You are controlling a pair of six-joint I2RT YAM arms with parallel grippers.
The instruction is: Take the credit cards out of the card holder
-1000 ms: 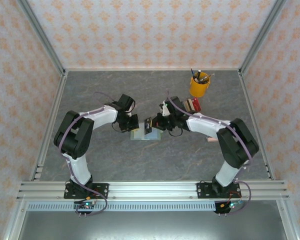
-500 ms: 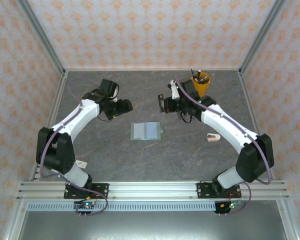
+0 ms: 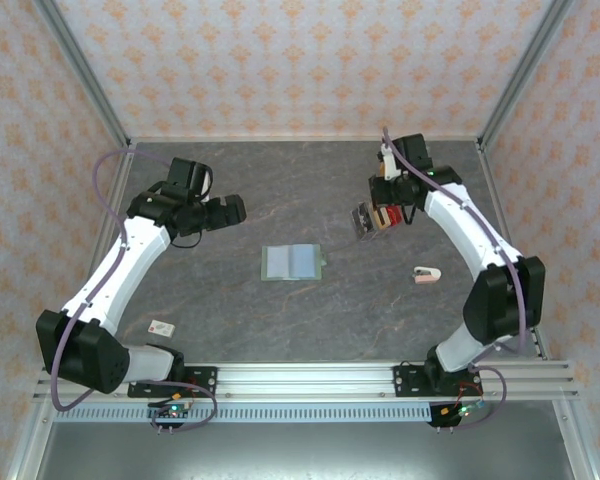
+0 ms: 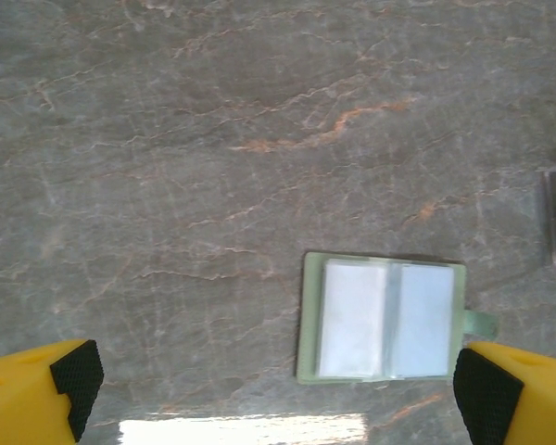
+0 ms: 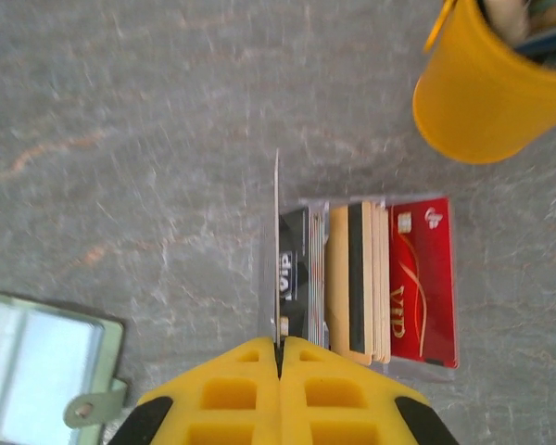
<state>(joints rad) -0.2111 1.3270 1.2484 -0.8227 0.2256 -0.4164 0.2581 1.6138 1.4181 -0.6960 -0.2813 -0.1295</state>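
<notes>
Next, my right gripper moves straight down onto the clear rack's black-card end (image 3: pixel 363 219) (image 5: pixel 295 271) and releases the credit card there, because black cards already stand upright in that slot.
The card holder (image 3: pixel 292 262) lies open and flat mid-table, its pale pockets up; it also shows in the left wrist view as the card holder (image 4: pixel 385 318) and at the lower left of the right wrist view as the card holder (image 5: pixel 37 366). My left gripper (image 3: pixel 234 211) hangs open to its back left, the yellow fingers (image 4: pixel 69 375) spread wide with nothing between them. My right gripper (image 5: pixel 280 350) is shut on a thin credit card (image 5: pixel 276 241) seen edge-on, held at the left end of a clear rack. From above, that card (image 3: pixel 361 218) looks dark.
The clear rack (image 5: pixel 371 278) holds several upright cards, black, tan and red. A yellow cup (image 5: pixel 486 88) stands just behind it. A small white card with a red mark (image 3: pixel 161 327) lies near the left arm's base, and a small white-pink item (image 3: pixel 426 273) lies right of the wallet.
My right gripper carried the card from the wallet back and right to the rack. My left arm pulled away leftward from the wallet, which stays open on the table.
</notes>
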